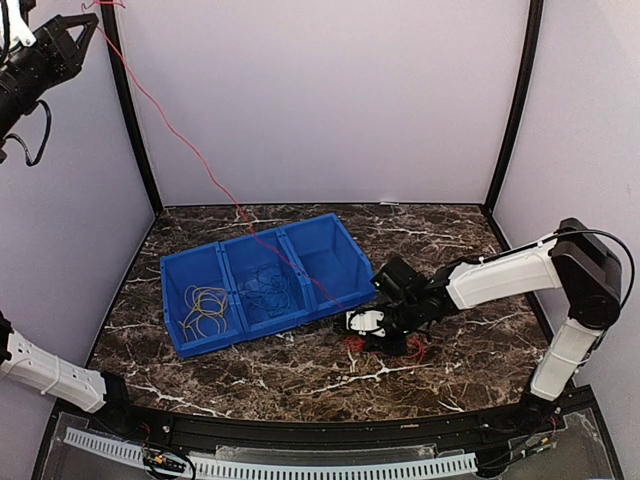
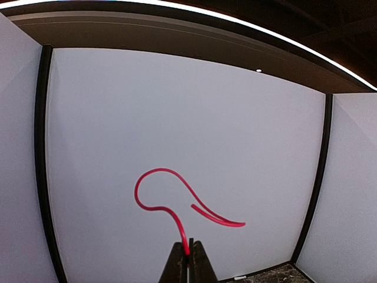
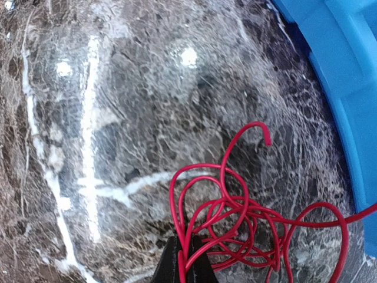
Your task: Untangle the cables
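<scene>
The right gripper drags the strands low across open marble next, away from the bin, and opens, since its side stands close beside the tangled bunch (image 3: 247, 218).
A long red cable (image 1: 180, 135) runs taut from my left gripper (image 1: 88, 24), raised high at the upper left, down across the blue bin (image 1: 188, 258) to my right gripper (image 1: 362, 326). The left wrist view shows the left gripper (image 2: 189, 244) shut on the red cable's curled end (image 2: 158, 174). Low over the marble, the right gripper (image 3: 187, 250) is shut on strands of the red cable's tangled bunch (image 3: 247, 218). A yellow-tan cable (image 1: 205, 310) lies coiled in the bin's left compartment, and a blue cable (image 1: 268, 290) lies in the middle one.
The three-compartment bin sits left of centre on the marble table (image 1: 300, 375); its blue wall (image 3: 336, 71) is close beside the right gripper. White walls with black corner posts (image 1: 135, 130) enclose the table on three sides.
</scene>
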Motion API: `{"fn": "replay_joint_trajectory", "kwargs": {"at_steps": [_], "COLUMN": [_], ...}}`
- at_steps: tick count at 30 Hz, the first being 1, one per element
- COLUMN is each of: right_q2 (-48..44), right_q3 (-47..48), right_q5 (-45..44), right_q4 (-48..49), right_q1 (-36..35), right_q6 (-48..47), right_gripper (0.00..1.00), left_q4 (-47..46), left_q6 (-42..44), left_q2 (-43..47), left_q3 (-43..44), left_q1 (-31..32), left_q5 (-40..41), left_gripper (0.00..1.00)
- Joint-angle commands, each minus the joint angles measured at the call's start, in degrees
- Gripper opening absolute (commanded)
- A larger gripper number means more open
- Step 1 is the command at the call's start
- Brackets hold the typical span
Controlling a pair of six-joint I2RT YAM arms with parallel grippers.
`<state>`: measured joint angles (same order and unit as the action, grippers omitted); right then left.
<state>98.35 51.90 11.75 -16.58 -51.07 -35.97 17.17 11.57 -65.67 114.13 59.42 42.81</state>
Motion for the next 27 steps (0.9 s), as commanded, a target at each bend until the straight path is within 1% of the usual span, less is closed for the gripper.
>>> {"fn": "replay_joint_trajectory", "kwargs": {"at_steps": [1, 6, 11, 16, 20, 24, 27], "right_q2": [-0.9, -3.8, -4.8, -6.2, -7.2, -7.8, -8.8], "right_q3": [-3.9, -8.3, -11.5, -13.0, -13.6, -13.1, -13.2], "right_q5": [-4.0, -6.3, -5.9, -5.0, -2.8, -0.4, 1.1], "right_q4": [-6.6, -5.3, -4.4, -4.8, -5.4, -7.1, -7.0], "right_q1": [3.7, 7.7, 15.6, 22.6, 28.3, 30.0, 30.0], "right_q6": [-0.8, -4.0, -8.6, -12.5, -15.6, -16.0, -15.6], "right_gripper": [0.00, 0.00, 0.00, 0.07, 0.09, 0.11, 0.12], "left_q4": [-2.4, -2.1, -4.2, -5.3, -6.6, -5.6, -3.5], "left_q6": [2.6, 3.0, 4.2, 4.4, 5.7, 6.0, 4.3], "left_q2": [-1.4, -2.2, -3.0, -2.8, -2.2, -2.7, -3.1], "left_q3": [0.2, 2.5, 3.5, 3.3, 2.7, 3.1, 2.5], "left_q1": [0.1, 0.1, 0.1, 0.1, 0.1, 0.1, 0.1], "left_q5": [2.3, 2.5, 2.4, 2.6, 3.2, 3.3, 1.0], "left_gripper": [0.00, 0.00, 0.00, 0.00, 0.00, 0.00, 0.00]}}
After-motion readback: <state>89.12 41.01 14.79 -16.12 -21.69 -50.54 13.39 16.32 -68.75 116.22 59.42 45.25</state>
